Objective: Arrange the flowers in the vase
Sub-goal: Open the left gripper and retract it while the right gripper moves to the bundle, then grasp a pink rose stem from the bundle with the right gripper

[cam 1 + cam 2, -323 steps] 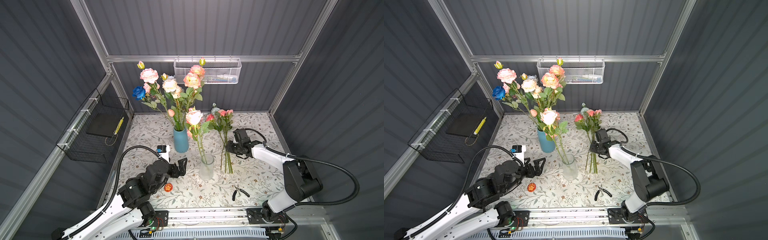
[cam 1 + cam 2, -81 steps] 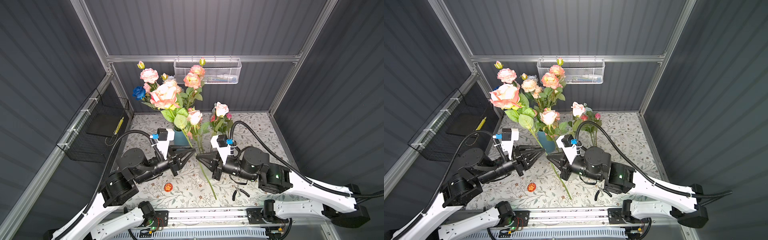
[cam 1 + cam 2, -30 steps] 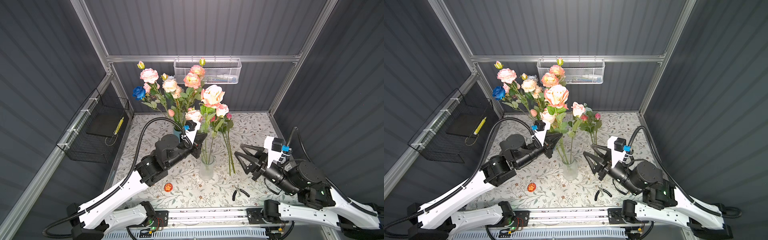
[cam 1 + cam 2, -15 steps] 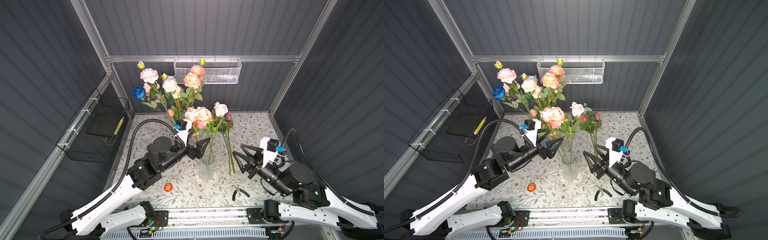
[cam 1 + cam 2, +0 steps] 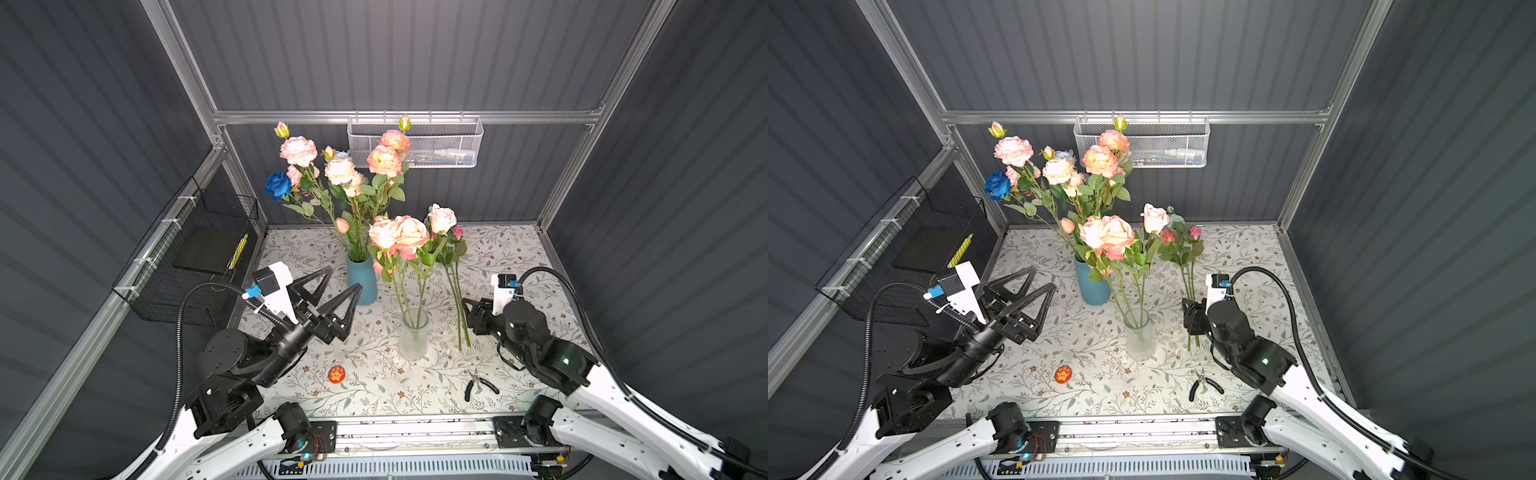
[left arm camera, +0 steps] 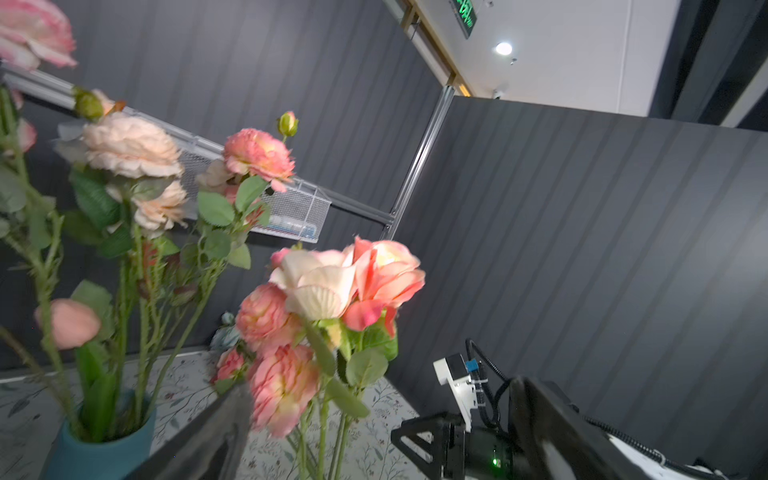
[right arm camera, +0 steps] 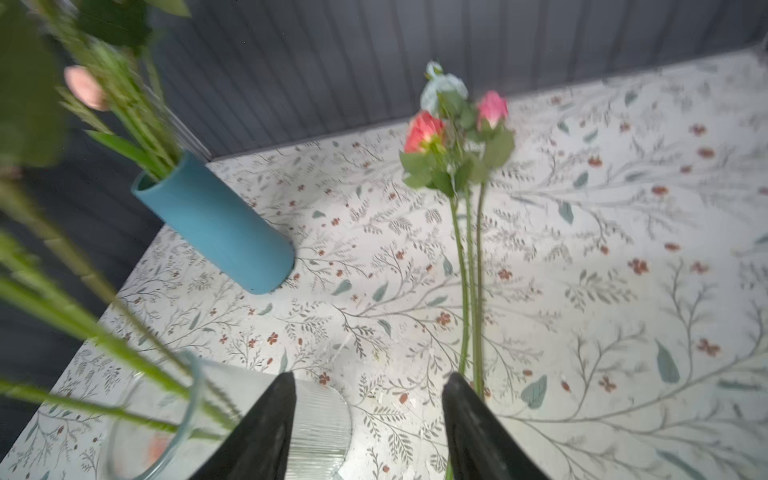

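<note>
The pink bloom's stem point(image 5: 1192, 272) point(image 7: 481, 197) lies outward and below, bare under its leaves. My right gripper reaches outward next, tilts its fingers down and lowers them to it.
A clear glass vase point(image 5: 413, 338) point(image 5: 1140, 336) stands mid-table and holds three flowers; the largest is a peach-pink rose point(image 5: 409, 235) point(image 5: 1115, 232) point(image 6: 374, 274). Three more thin-stemmed flowers point(image 5: 457, 291) point(image 7: 469, 232) with small pink and red blooms lie flat on the table to its right. My left gripper point(image 5: 345, 277) point(image 5: 1044, 277) point(image 6: 380, 392) hangs open and empty left of the glass vase, above the table. My right gripper point(image 5: 469, 307) point(image 5: 1188, 309) point(image 7: 370, 376) is open above the lying stems, to the right of the glass vase, holding nothing.
A blue vase point(image 5: 361, 280) point(image 7: 216, 224) full of tall flowers stands behind my left gripper. Black pliers point(image 5: 478, 384) and a small red disc point(image 5: 336, 374) lie near the front edge. A white mesh basket point(image 5: 415, 141) hangs on the back wall, a black wire basket point(image 5: 195, 266) on the left wall.
My left gripper let go of the peach rose, which now stands in the glass vase, opened wide and drew back to the left. My right gripper moved in toward the lying stems.
</note>
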Available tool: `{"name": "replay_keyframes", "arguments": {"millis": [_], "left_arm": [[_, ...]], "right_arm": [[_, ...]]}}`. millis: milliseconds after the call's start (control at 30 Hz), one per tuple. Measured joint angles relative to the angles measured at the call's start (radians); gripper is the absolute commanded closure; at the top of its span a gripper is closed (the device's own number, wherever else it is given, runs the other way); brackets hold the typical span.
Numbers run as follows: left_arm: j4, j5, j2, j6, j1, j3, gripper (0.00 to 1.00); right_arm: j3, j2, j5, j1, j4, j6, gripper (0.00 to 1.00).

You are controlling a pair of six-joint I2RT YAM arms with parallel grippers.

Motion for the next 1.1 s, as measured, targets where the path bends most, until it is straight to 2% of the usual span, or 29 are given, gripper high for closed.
{"name": "replay_keyframes", "arguments": {"millis": [233,400,533,767,1100], "left_arm": [[-0.182,-0.126,-0.134,-0.108,0.0,-0.183,0.0],[-0.27,-0.159,-0.184,-0.191,0.0,-0.269,0.0],[-0.308,-0.163,-0.173,-0.235,0.0,-0.293,0.0],[-0.319,-0.158,-0.145,-0.261,0.0,-0.296,0.0],[-0.317,-0.117,-0.113,-0.261,0.0,-0.301,0.0]], "right_arm": [[0.074,0.374,-0.195,-0.212,0.011,0.014,0.51],[0.224,0.639,-0.262,-0.314,0.028,-0.002,0.64],[0.374,0.832,-0.267,-0.362,0.029,-0.005,0.69],[0.626,1.089,-0.245,-0.415,-0.04,-0.01,0.66],[0.956,1.332,-0.216,-0.437,-0.201,-0.01,0.65]]}}
